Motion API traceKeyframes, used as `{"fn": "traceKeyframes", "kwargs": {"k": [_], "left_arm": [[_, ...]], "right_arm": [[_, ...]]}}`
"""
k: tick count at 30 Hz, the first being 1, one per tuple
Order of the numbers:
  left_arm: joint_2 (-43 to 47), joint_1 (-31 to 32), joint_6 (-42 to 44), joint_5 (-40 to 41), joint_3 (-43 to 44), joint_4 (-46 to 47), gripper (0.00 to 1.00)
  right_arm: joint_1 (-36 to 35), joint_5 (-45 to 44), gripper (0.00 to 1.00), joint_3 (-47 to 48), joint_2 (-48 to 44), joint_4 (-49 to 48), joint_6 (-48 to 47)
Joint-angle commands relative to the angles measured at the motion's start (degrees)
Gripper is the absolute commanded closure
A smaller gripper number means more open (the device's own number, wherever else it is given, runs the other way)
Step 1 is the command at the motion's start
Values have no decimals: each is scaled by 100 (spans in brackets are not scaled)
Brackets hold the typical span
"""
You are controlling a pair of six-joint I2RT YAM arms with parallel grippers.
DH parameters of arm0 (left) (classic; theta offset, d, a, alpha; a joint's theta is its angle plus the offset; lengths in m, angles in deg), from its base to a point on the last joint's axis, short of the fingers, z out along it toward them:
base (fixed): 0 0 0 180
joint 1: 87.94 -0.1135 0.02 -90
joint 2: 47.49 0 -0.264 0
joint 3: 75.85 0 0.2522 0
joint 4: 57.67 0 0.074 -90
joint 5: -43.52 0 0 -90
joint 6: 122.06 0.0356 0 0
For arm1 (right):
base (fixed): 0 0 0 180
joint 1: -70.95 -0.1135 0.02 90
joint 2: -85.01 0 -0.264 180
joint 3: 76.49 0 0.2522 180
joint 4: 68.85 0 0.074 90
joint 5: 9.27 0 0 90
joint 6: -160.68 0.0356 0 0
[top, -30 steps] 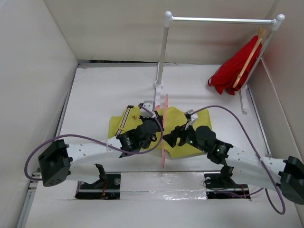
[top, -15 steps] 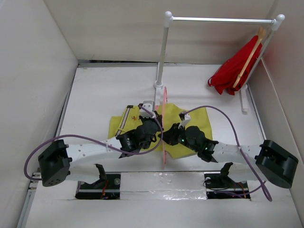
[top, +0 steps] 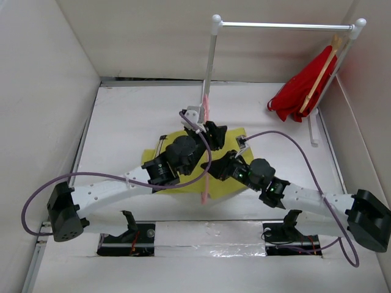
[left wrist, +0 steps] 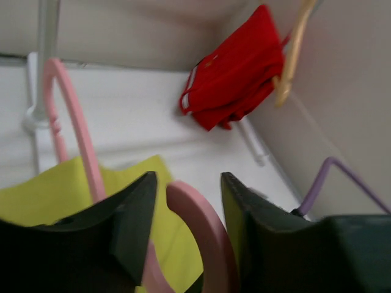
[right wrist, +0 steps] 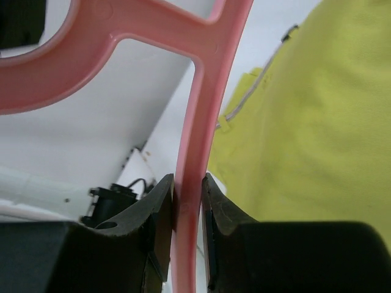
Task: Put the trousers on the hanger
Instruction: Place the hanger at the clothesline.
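Note:
The right gripper rises next and carries the hanger outward to the rack's bar (top: 273, 26), releasing it hooked there. The rack's bar lies above and outward of the gripper.
The mustard-yellow trousers (top: 235, 139) lie flat on the table under both arms, also seen as trousers (left wrist: 55, 189) and trousers (right wrist: 305, 122). The thin pink hanger (top: 204, 190) stands on edge above them, running from near the rack post toward the front. My right gripper (top: 211, 174) is shut on the hanger (right wrist: 197, 134), its jaws pressed on one straight bar at right gripper (right wrist: 188, 183). My left gripper (top: 214, 133) is open. The hanger's curved hook (left wrist: 198, 213) passes loosely between the jaws of left gripper (left wrist: 186, 183), with a gap on one side.
A white clothes rack has its post (top: 209, 67) just behind the hanger and its rail (top: 287, 25) across the back. A red garment (top: 299, 91) on a tan wooden hanger (top: 321, 73) hangs at the right end. White walls enclose the table.
The right gripper moved in and shut on the hanger's bar. The left gripper opened off the hook and shifted toward the rack post. The hanger shifted toward the back.

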Motion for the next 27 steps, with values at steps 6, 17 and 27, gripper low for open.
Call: {"fn": "traceKeyframes", "kwargs": {"k": [6,17,27], "left_arm": [[770,-273,-41,-784,486,481,40],[2229,-273,-173,183,-1122,1087,47],[1834,-466,-208,482,-2176,1323,49]], "right_arm": [[1063,1174,100,502,-901,-339,170],[2971,2547,100,1537,-1086,10,566],[4615,3118,100,3637,264,1076,390]]}}
